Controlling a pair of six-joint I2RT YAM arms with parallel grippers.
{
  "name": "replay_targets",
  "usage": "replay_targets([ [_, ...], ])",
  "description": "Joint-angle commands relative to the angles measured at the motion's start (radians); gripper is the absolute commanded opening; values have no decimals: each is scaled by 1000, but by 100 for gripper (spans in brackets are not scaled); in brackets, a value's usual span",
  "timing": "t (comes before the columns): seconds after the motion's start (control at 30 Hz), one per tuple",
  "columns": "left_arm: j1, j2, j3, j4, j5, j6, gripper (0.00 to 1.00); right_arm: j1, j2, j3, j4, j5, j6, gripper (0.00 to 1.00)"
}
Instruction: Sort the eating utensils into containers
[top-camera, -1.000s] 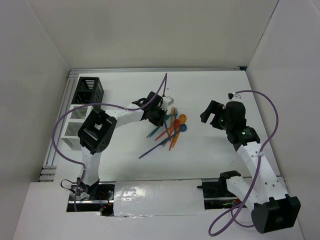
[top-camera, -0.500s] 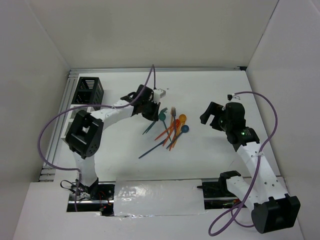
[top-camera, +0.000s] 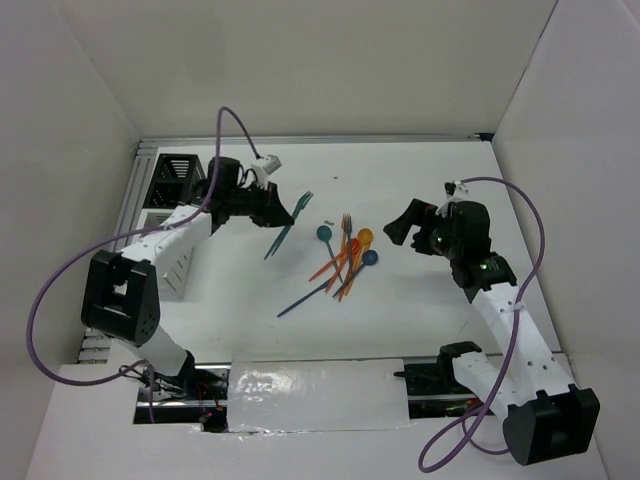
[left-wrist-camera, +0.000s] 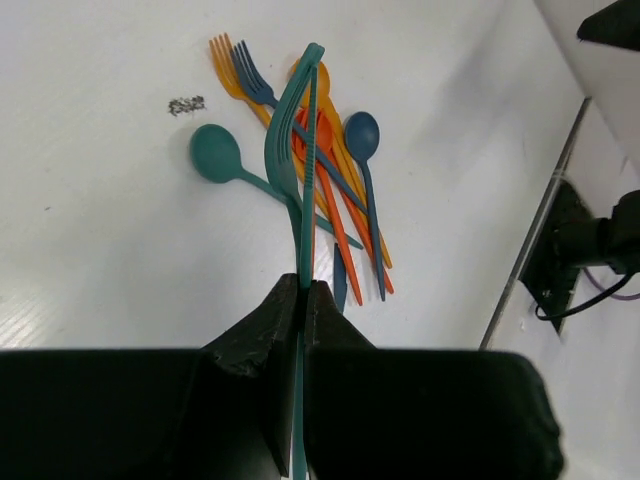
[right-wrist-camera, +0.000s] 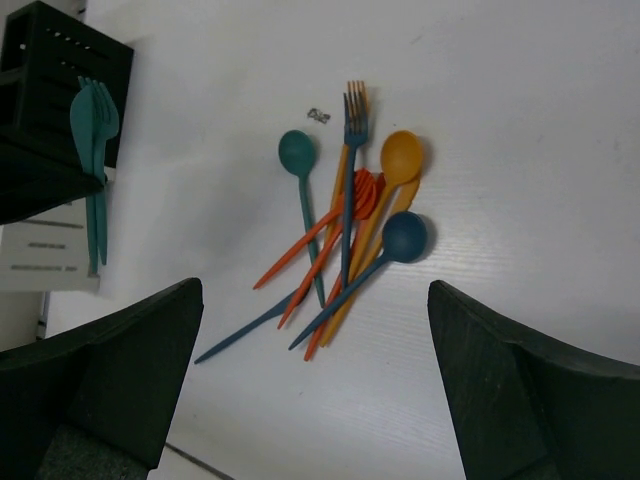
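I need to swing my left gripper over the black bin's open top (top-camera: 175, 170) next and let go of the teal utensils, as that bin is to the gripper's left in the top view.
My left gripper (top-camera: 270, 210) is shut on two teal utensils (top-camera: 284, 226), at least one a fork, and holds them in the air between the pile and the bins. In the left wrist view the jaws (left-wrist-camera: 303, 287) pinch the teal handles (left-wrist-camera: 307, 170). The rest of the utensils (top-camera: 345, 258), orange, teal and dark blue, lie in a loose pile mid-table, also in the right wrist view (right-wrist-camera: 350, 230). The black bin (top-camera: 176, 176) stands at the far left with white bins (top-camera: 152, 221) in front of it, partly hidden by the left arm. My right gripper (top-camera: 400, 228) is open and empty, above and right of the pile (right-wrist-camera: 320, 400).
A dark blue knife (top-camera: 303, 298) lies apart at the pile's near left. A metal rail (top-camera: 118, 250) runs along the table's left edge beside the bins. White walls enclose the table on the left, back and right.
My left arm has swung left and back from the pile toward the bins, carrying the teal utensils. The right gripper has shifted slightly left.
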Motion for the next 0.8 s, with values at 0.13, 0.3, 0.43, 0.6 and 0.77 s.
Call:
replay_targets([
  [0.13, 155, -138, -40, 224, 241, -17, 0, 11, 81, 73, 100, -79, -39, 100],
  [0.3, 253, -193, -28, 260, 177, -32, 0, 16, 138, 98, 123, -98, -41, 100],
  [0.43, 393, -221, -53, 369, 108, -66, 0, 19, 196, 134, 159, -98, -42, 100],
  [0.6, 579, -167, -14, 500, 97, -103, 0, 21, 284, 225, 159, -72, -82, 100],
  [0.77, 675, -95, -33, 751, 143, -153, 0, 21, 382, 274, 163, -41, -99, 100],
])
